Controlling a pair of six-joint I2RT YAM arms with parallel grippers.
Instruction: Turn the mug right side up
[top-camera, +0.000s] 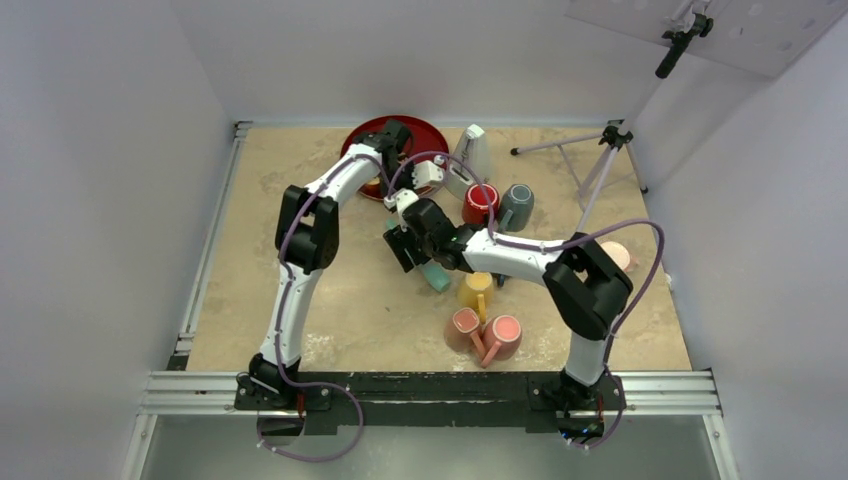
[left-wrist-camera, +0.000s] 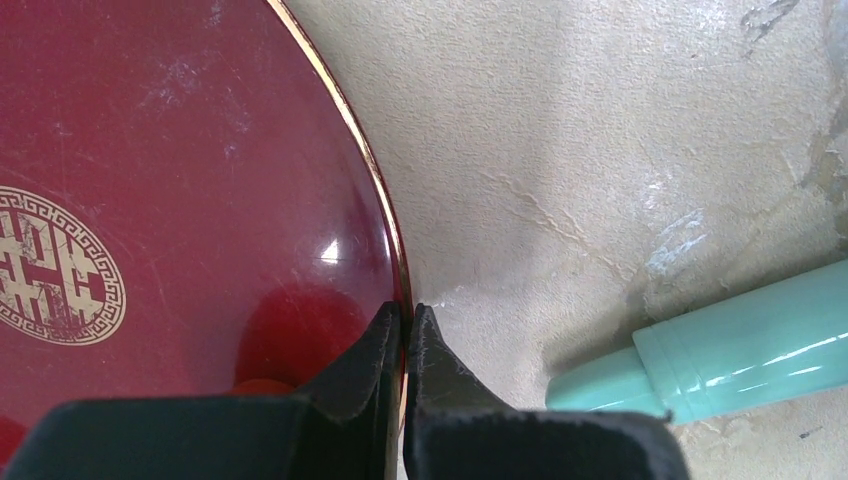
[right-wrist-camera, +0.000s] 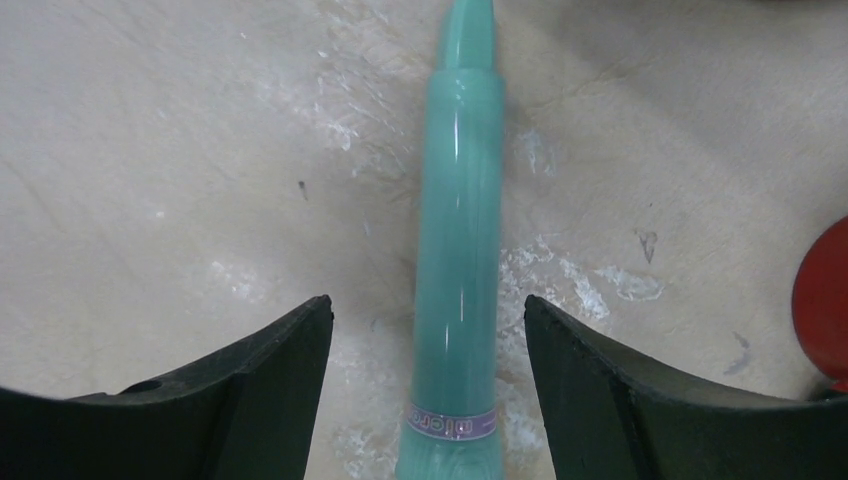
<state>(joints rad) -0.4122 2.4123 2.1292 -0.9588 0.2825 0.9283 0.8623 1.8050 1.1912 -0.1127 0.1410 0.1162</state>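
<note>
The left gripper draws back next and releases the red plate on the bare tabletop beside the yellow mug, since the plate lies far out by the wall.
Several mugs stand on the table in the top view: a red mug, a grey mug, a yellow mug, two pink mugs and a pale pink one. I cannot tell which are upside down. My right gripper is open, its fingers either side of a long teal handle-like object lying on the table, not touching it. My left gripper is shut on the gold rim of the red plate.
A white jug-like object stands behind the red mug. A tripod stands at the back right. A red object shows at the right edge of the right wrist view. White walls enclose the table.
</note>
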